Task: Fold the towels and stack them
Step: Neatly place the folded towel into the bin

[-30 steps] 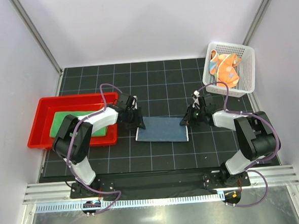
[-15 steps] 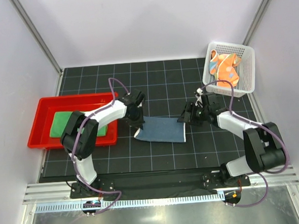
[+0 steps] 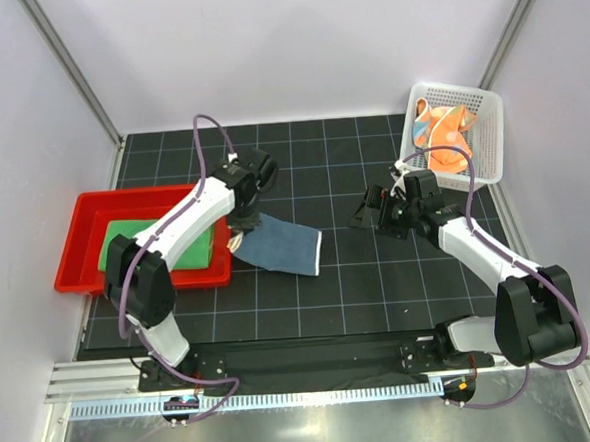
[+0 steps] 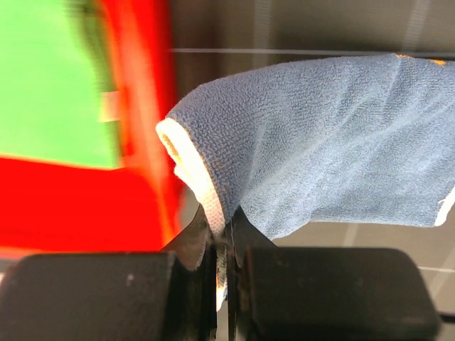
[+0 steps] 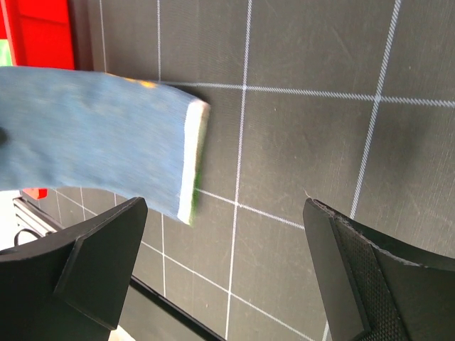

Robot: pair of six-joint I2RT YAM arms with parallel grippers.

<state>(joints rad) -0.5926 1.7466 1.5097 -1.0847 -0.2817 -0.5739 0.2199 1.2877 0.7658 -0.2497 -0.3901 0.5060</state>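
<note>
The blue towel [image 3: 282, 246] needs to go to the left in the top view with my left gripper, onto the green towel, and then I need to let go of it.
A folded dark blue towel [image 3: 282, 246] hangs from its left end, lifted off the black mat beside the red tray. My left gripper [image 3: 237, 228] is shut on that end; in the left wrist view the blue towel [image 4: 320, 149] bunches out of the pinched fingertips [image 4: 195, 238]. A green towel [image 3: 126, 239] lies folded in the tray, and the green towel [image 4: 50, 78] shows blurred at the left wrist view's left. An orange towel [image 3: 442, 137] sits crumpled in the white basket. My right gripper [image 3: 365, 215] stands open to the right of the blue towel [image 5: 92, 138], holding nothing.
The red tray [image 3: 81, 249] sits at the left of the mat, its rim [image 4: 146, 106] close to my left gripper. The white mesh basket [image 3: 486, 144] stands at the back right corner. Light walls enclose the black gridded mat [image 3: 359, 287].
My right gripper opened, let go of the blue towel's right end and rose straight up. My left gripper shut on the left end and carried it left towards the tray.
</note>
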